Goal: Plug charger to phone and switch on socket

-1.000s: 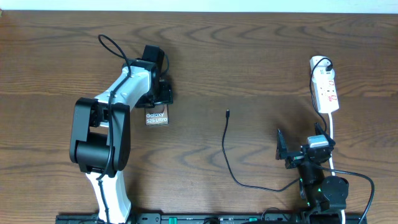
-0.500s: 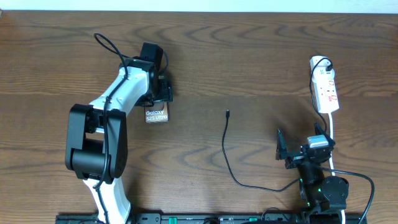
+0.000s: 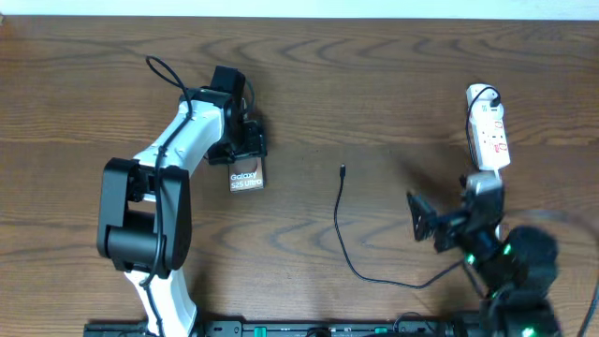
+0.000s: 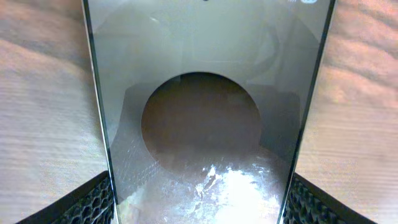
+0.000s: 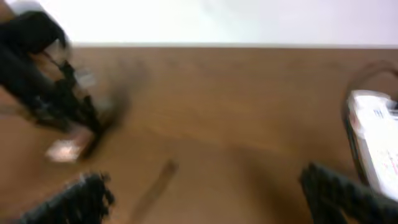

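My right gripper will next go outward and to the left in the overhead view, to the phone's near end point(image 3: 247, 176) point(image 5: 62, 150), which my left gripper leaves uncovered.
The phone point(image 3: 246, 177), bronze-grey with "Galaxy" on it, is held by my left gripper point(image 3: 245, 142) at its far end, left of the table's middle. In the left wrist view the phone's glossy face point(image 4: 205, 93) fills the frame between the two fingers. The charger cable point(image 3: 342, 234) runs from its plug tip point(image 3: 343, 170) in a curve toward the front right. My right gripper point(image 3: 426, 222) is open and empty, right of the cable. The white socket strip point(image 3: 489, 136) lies at the far right; it also shows in the blurred right wrist view point(image 5: 373, 140).
The strip's black plug point(image 3: 489, 95) sits at its far end, and its white cord point(image 3: 503, 198) runs toward the front. The table's far edge meets a white wall point(image 5: 217, 18).
My left gripper has shifted the phone a little to the right and toward the front. My right arm has risen and moved toward the far side; its view is motion-blurred.
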